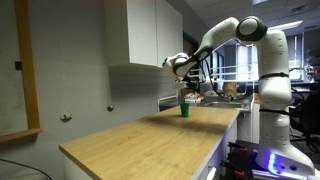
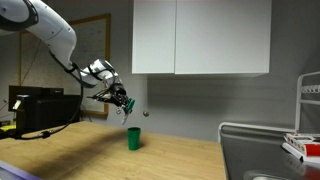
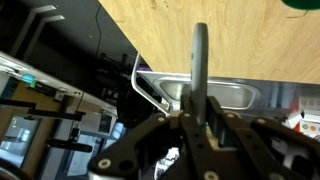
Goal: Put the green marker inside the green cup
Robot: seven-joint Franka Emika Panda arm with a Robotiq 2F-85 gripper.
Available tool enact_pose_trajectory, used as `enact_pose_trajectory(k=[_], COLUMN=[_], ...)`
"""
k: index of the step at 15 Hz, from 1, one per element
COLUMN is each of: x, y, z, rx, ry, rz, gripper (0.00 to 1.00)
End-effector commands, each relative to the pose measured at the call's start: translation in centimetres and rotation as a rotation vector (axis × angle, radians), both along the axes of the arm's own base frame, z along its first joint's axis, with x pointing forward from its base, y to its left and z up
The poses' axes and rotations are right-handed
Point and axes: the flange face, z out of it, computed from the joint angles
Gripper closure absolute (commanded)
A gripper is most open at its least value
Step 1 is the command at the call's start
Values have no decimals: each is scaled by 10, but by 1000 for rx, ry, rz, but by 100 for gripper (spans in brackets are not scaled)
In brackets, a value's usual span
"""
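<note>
The gripper moves toward the right in the wrist view and down over the cup's open top [image 2: 134,130] next to release the marker, as it hangs beside the cup.
The green cup [image 1: 184,110] stands upright on the wooden countertop [image 1: 140,138]; it also shows in an exterior view [image 2: 133,138]. In the wrist view only its rim [image 3: 303,4] peeks in at the top right corner. My gripper [image 1: 183,88] hangs above the cup, also in an exterior view [image 2: 126,108]. It is shut on the green marker [image 3: 199,62], which sticks out from between the fingers [image 3: 198,112] over the wood. In an exterior view the marker [image 2: 122,99] is a small light stick at the fingers, above and slightly to the side of the cup.
A metal sink [image 2: 268,155] with a curved faucet [image 3: 140,82] lies past the countertop's end. White wall cabinets [image 2: 200,36] hang above. A dark monitor [image 2: 40,106] stands at one end of the counter. Office clutter lies behind the robot base [image 1: 272,120].
</note>
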Motion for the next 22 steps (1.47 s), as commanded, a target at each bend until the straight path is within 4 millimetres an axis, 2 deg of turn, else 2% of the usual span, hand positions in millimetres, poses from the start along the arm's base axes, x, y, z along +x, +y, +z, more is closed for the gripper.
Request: enact_pose_trajectory(k=[1,4,9,12,16,19,22], x=[28,45,72,90,114,131,144], y=[16,16,-6,-10,4,15,19], z=[-1,6,16,16,1,-24,-51], rx=[-67,-90,-113,-111,-106,-109,-117], ry=[53,80,91,98,122,151,184], rz=[-61,-89,-130,-125,-87,-56,-39], gripper=[94,94,94,95,95,95,95])
